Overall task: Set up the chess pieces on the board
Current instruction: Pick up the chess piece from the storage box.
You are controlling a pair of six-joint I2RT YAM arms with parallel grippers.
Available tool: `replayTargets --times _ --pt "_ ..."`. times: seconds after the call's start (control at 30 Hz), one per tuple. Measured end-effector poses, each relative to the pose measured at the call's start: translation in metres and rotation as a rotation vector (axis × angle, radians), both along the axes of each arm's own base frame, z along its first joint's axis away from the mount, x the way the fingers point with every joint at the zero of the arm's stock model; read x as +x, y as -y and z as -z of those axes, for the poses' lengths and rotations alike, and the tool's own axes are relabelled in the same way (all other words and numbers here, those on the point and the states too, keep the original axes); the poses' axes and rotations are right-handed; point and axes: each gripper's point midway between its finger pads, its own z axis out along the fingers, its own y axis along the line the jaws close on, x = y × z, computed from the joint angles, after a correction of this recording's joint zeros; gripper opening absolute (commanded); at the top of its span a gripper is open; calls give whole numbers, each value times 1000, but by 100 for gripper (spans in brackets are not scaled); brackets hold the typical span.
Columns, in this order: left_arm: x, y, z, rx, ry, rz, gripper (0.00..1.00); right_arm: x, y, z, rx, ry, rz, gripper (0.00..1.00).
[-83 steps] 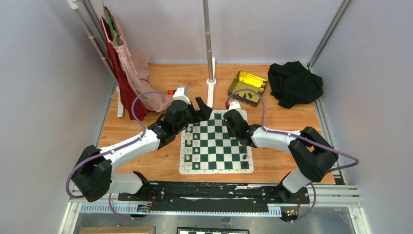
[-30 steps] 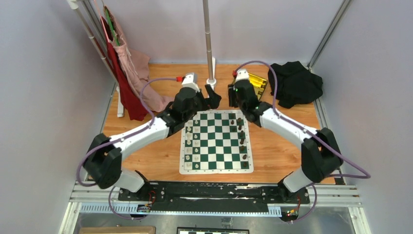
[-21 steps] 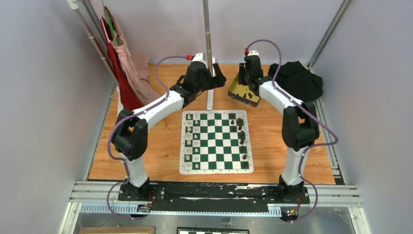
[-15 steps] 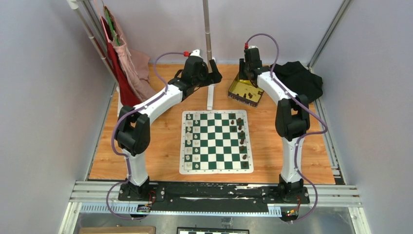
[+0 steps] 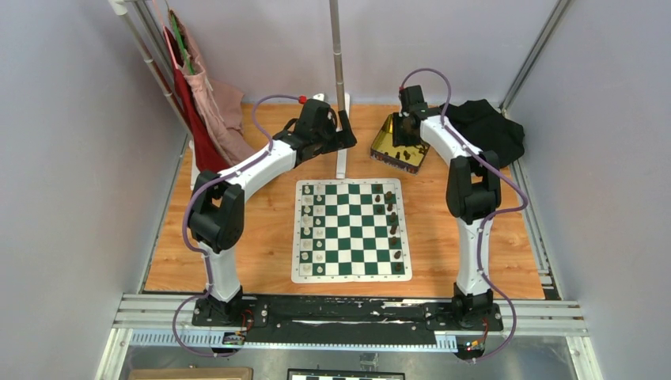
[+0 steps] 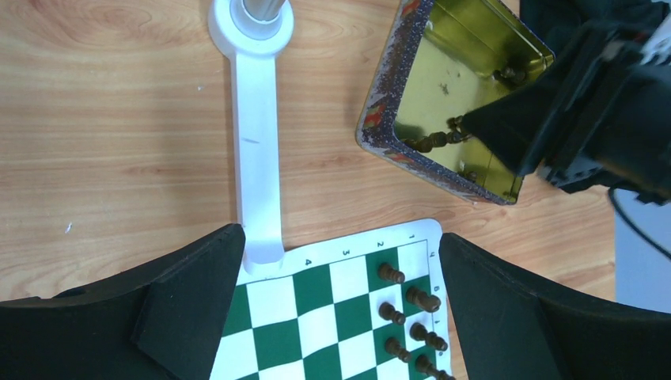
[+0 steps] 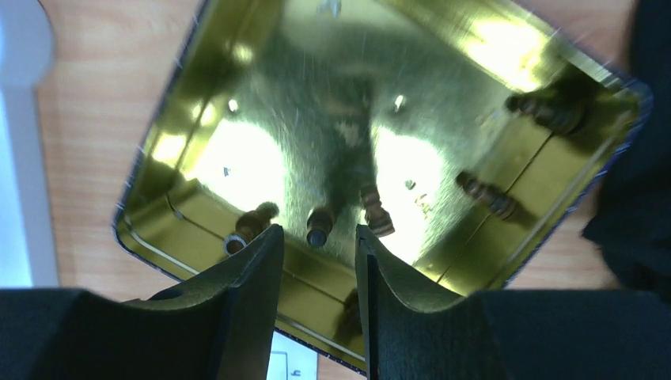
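My right gripper will lower its open fingers to the dark brown pawn-like piece, around its rounded head point(image 5: 398, 156) point(image 7: 318, 232), which already lines up with their gap.
The green and white board point(image 5: 352, 261) lies mid-table. Several dark brown chess pieces point(image 5: 392, 226) stand along its right side, and the left wrist view shows some of them point(image 6: 407, 317) near the board's corner point(image 6: 316, 277). More dark pieces lie inside the gold tin point(image 5: 393, 141). My right gripper point(image 7: 319, 269) comes down open, still well above the tin's floor point(image 7: 316, 95), with one lying piece point(image 7: 320, 226) below its fingertips and nothing gripped. Other pieces point(image 7: 487, 196) lie nearby. My left gripper point(image 6: 340, 317) is wide open, high above the board's far edge, and holds nothing.
Cream-white pieces point(image 5: 307, 229) stand along the board's left side. A white pole stand point(image 5: 342, 150) rises just beyond the board, between the two grippers. A black cloth point(image 5: 483, 131) lies right of the tin. Red and pink clothes point(image 5: 210, 119) hang at the back left.
Both arms have swung from the board toward the back of the table. The right gripper has come over the tin and is lowering toward it. The left gripper hovers near the pole.
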Motion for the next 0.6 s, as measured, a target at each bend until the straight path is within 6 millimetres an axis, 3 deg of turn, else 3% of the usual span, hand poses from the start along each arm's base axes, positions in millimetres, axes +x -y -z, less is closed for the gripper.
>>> replayTargets --times 0.17,0.6 --pt "-2 1 0 -5 -6 8 100 -24 -2 28 15 -103 -23 41" --pt "-5 5 1 -17 -15 33 100 -25 -8 30 46 -113 -24 37"
